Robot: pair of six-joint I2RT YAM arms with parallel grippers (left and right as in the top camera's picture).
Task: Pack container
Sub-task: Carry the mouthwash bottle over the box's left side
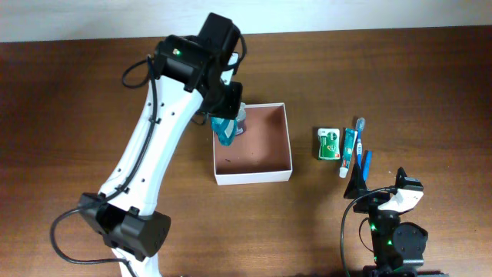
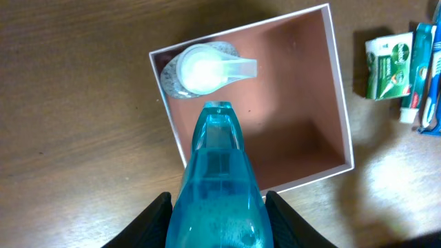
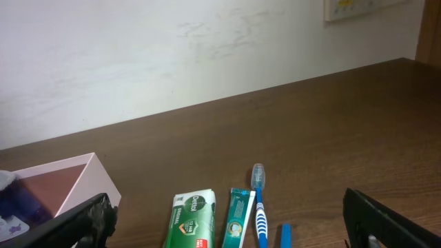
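Observation:
My left gripper needs to move down into the container and let go of the blue bottle on the near part of the container's bottom (image 1: 226,159) (image 2: 187,125) next to the clear bottle, because that spot is still empty.
The container (image 1: 254,176) is a white-walled square box with a reddish-brown inside, at the table's middle. My left gripper (image 1: 225,115) is shut on a blue translucent bottle (image 1: 224,132) and holds it over the container's left wall. In the left wrist view the blue bottle (image 2: 217,172) fills the space between the fingers (image 2: 217,224), above the container (image 2: 342,110). A clear bottle with a white cap (image 2: 204,69) stands in the container's far left corner. My right gripper (image 1: 358,183) is open and empty at the front right.
Right of the container lie a green soap pack (image 1: 329,144), a toothpaste tube (image 1: 348,151), a blue toothbrush (image 1: 358,132) and a small blue stick (image 1: 366,161). The right wrist view shows them (image 3: 189,220) in front of its open fingers (image 3: 227,231), with the container's corner (image 3: 76,182) at the left.

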